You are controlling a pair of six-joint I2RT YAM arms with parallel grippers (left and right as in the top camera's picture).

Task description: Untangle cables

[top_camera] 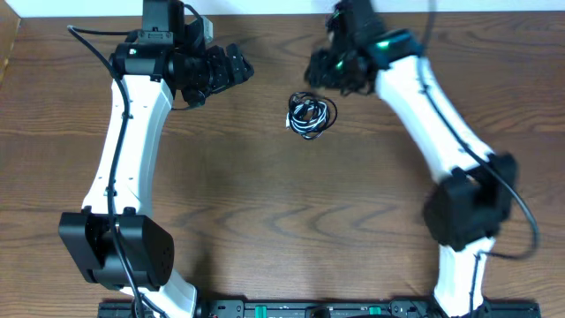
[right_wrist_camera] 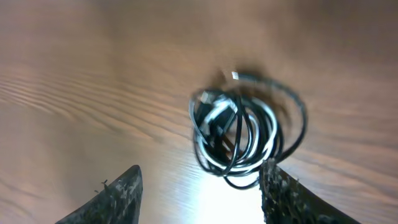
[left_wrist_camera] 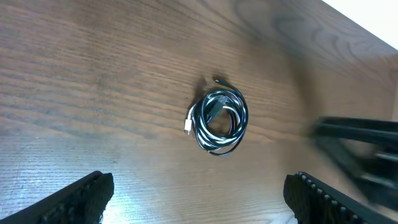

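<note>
The black cord crossing the coil's middle (top_camera: 309,108) (right_wrist_camera: 239,129) is below my right gripper, looped over the other cords. I need to move that gripper down onto it with open fingers.
The cables (top_camera: 311,115) lie as one small coil of black and white cords on the wooden table, near the back middle. The coil shows in the left wrist view (left_wrist_camera: 217,120), with a white plug end at its left. In the right wrist view the coil (right_wrist_camera: 245,132) is close ahead of the fingers. My left gripper (top_camera: 237,68) is open and empty, left of the coil; in the left wrist view (left_wrist_camera: 199,199) it is apart from the coil. My right gripper (top_camera: 325,71) is open, just behind and right of the coil; in the right wrist view (right_wrist_camera: 199,193) its right finger sits by the coil's edge.
The wooden table (top_camera: 282,221) stretches forward to the arm bases. The right arm's blurred fingers (left_wrist_camera: 360,146) show at the right of the left wrist view. The table's back edge (top_camera: 265,11) is close behind both grippers.
</note>
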